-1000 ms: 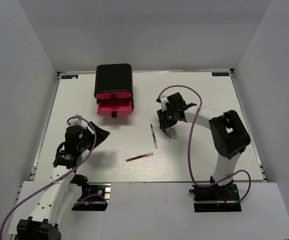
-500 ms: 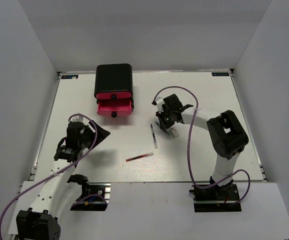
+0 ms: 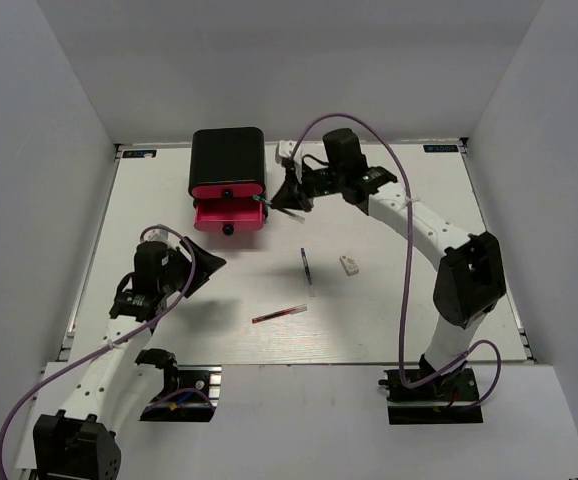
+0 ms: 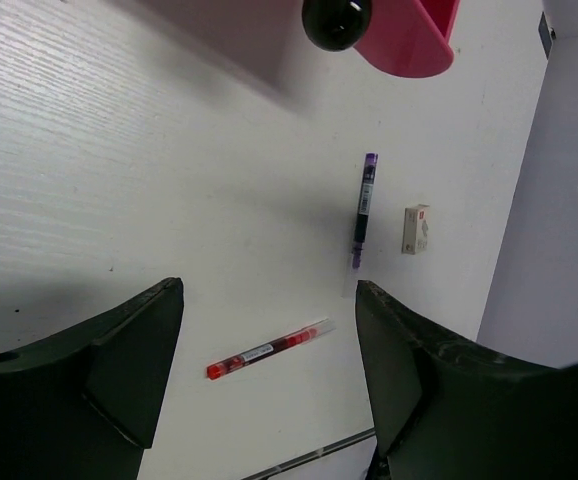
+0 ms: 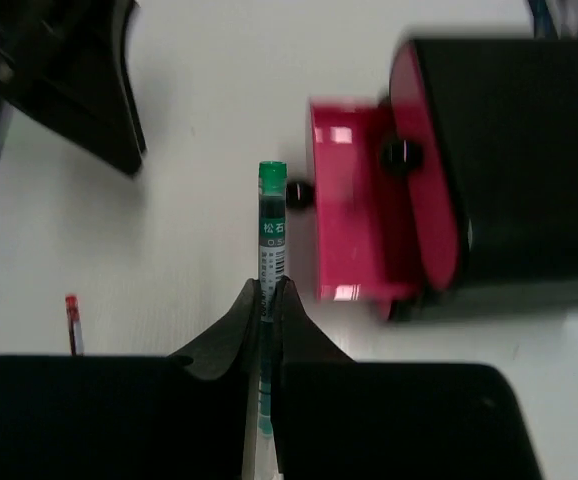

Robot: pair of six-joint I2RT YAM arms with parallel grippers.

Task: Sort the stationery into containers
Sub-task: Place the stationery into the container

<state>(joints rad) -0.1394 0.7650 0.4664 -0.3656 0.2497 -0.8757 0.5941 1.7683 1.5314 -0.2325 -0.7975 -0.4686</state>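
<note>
I will move my right gripper to the left in the top view, over the open pink-red drawer (image 3: 227, 211) (image 5: 362, 215), and let go of the pen, since only that drawer is pulled out.
The containers are pink-red drawers in a black box (image 3: 227, 158); one drawer (image 3: 227, 216) is pulled open. My right gripper (image 3: 287, 203) is shut on a thin pen with a green cap (image 5: 272, 228) and holds it above the table just right of the open drawer (image 5: 354, 220). My left gripper (image 3: 199, 268) is open and empty, left of a thin red pen (image 3: 279, 314). The red pen (image 4: 266, 350) lies between its fingers (image 4: 134, 350) in the left wrist view. A thin dark pen (image 3: 307, 267) and a small white block (image 3: 349, 264) lie mid-table. No stubby markers show.
The dark pen (image 4: 363, 210) and the white block (image 4: 416, 228) lie side by side beyond the red pen. The open drawer's black knob (image 4: 334, 20) faces the near side. White walls close in the table on three sides.
My right arm has lifted from beside the white block and swung up-left to the open drawer, carrying the green-capped pen. The white block is now uncovered. My left arm has barely moved.
</note>
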